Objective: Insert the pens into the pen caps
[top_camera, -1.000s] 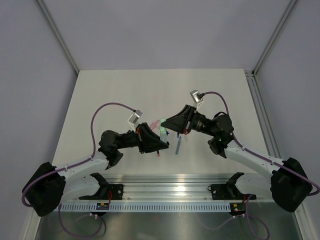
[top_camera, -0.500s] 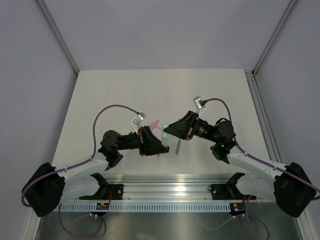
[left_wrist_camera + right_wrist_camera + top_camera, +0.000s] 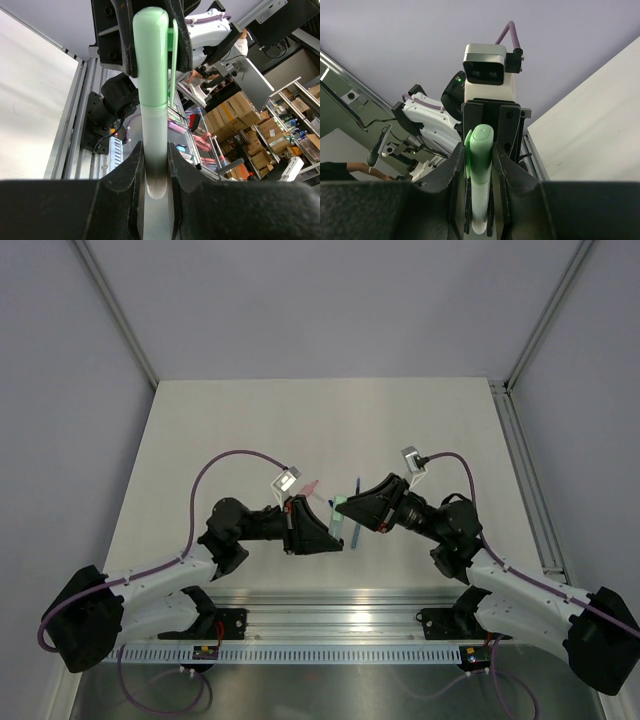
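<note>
The right gripper moves outward, to the right in the top view and down onto bare tabletop next, to release the capped body of the mint pen clear of the pens.
A mint green pen cap with a clip sits on the top end of a pale mint barrel, held upright above the table. My left gripper is shut on the barrel's lower end. My right gripper is shut on the cap. In the top view the two grippers, left and right, meet at the mint piece. A pale pink cap, a dark blue pen and a light blue pen lie on the table beside them. No red pen shows.
The white table is bounded by grey walls at the back and sides. A metal rail with both arm bases runs along the near edge. Purple cables loop above both wrists.
My right gripper has moved toward the near edge and to the right with the mint cap. My left gripper has shifted slightly right, and the two are now closer together.
</note>
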